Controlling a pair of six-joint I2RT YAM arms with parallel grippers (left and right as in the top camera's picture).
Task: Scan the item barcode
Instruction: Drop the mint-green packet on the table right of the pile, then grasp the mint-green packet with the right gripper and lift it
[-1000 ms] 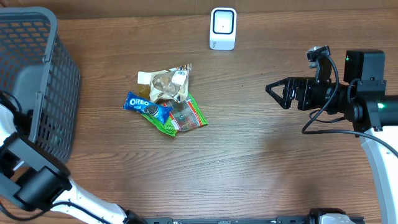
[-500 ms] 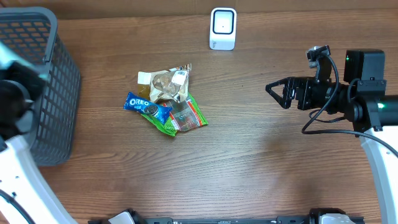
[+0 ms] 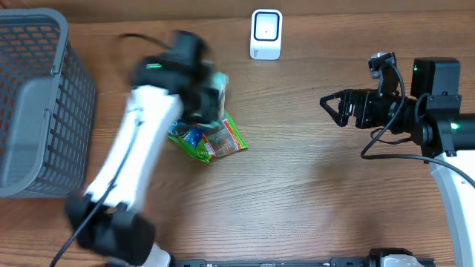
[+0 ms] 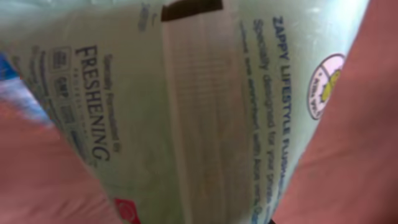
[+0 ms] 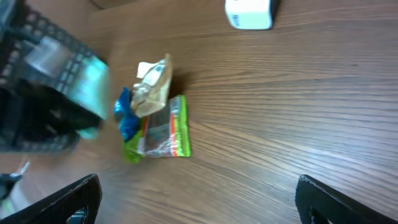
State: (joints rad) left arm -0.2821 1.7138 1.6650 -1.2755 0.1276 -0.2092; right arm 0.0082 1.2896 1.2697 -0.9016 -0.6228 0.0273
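Observation:
The packet should go past the snack pile next in my left gripper, then down onto that clear wood point(image 3: 282, 124) between the snacks and my empty right gripper.
A pale green printed packet point(image 4: 205, 106) fills the left wrist view, with a long seam down its middle. My left gripper point(image 3: 206, 98) is shut on it, blurred, above the snack pile at the table's middle left. The same packet point(image 5: 87, 87) shows at the left of the right wrist view. No barcode is readable on it. The white scanner point(image 3: 266, 33) stands at the back edge, to the right of the left gripper. My right gripper point(image 3: 334, 109) hangs open at the right, pointing left, with nothing between its fingers point(image 5: 78, 199).
A grey mesh basket point(image 3: 44, 96) stands at the far left. Under the left arm lie loose snacks: a green packet point(image 3: 223, 137), a tan packet point(image 5: 152, 84) and a blue one point(image 5: 124, 118).
My left arm has swung out from over the basket to above the snack pile, carrying the pale green packet. The right arm has barely moved.

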